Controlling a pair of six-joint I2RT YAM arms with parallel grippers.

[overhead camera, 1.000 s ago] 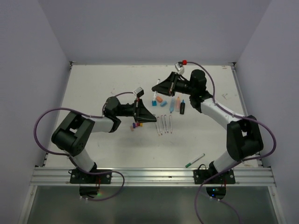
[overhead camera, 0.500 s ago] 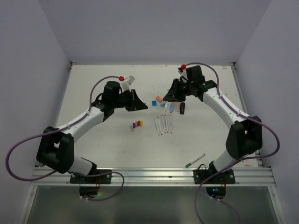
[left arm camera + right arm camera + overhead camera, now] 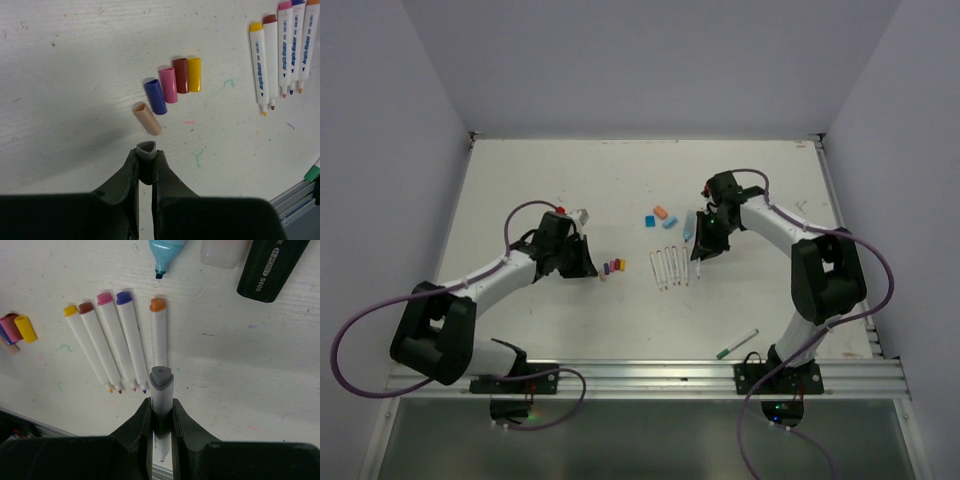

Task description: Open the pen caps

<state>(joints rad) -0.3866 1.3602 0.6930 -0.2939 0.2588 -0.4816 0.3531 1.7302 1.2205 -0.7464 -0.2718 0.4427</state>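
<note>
My left gripper comes down to the bare tabletop (image 3: 596,280) (image 3: 132,133) beside the tan cap next and releases the grey pen cap, as the row of caps ends there.
My left gripper (image 3: 145,155) is shut on a grey pen cap (image 3: 146,148) and holds it just above the table, short of a row of loose caps: tan (image 3: 148,119), purple (image 3: 156,96), pink (image 3: 168,85), dark red (image 3: 180,75) and yellow (image 3: 194,74). My right gripper (image 3: 161,402) is shut on a white pen barrel with a grey end (image 3: 161,380), beside a row of uncapped white pens (image 3: 120,345). In the top view the left gripper (image 3: 590,266) is left of the caps (image 3: 612,267), and the right gripper (image 3: 699,256) is at the right end of the pens (image 3: 670,265).
A blue highlighter (image 3: 166,252), a pale pink one (image 3: 222,252) and a black one (image 3: 272,267) lie beyond the pens. Blue (image 3: 649,220) and orange (image 3: 660,212) highlighter caps lie farther back. A green-capped pen (image 3: 737,343) lies near the front rail (image 3: 640,378).
Both arms drew apart and came down to the table. The left moved to the loose caps with the grey cap, and the right moved to the pen row with the barrel.
</note>
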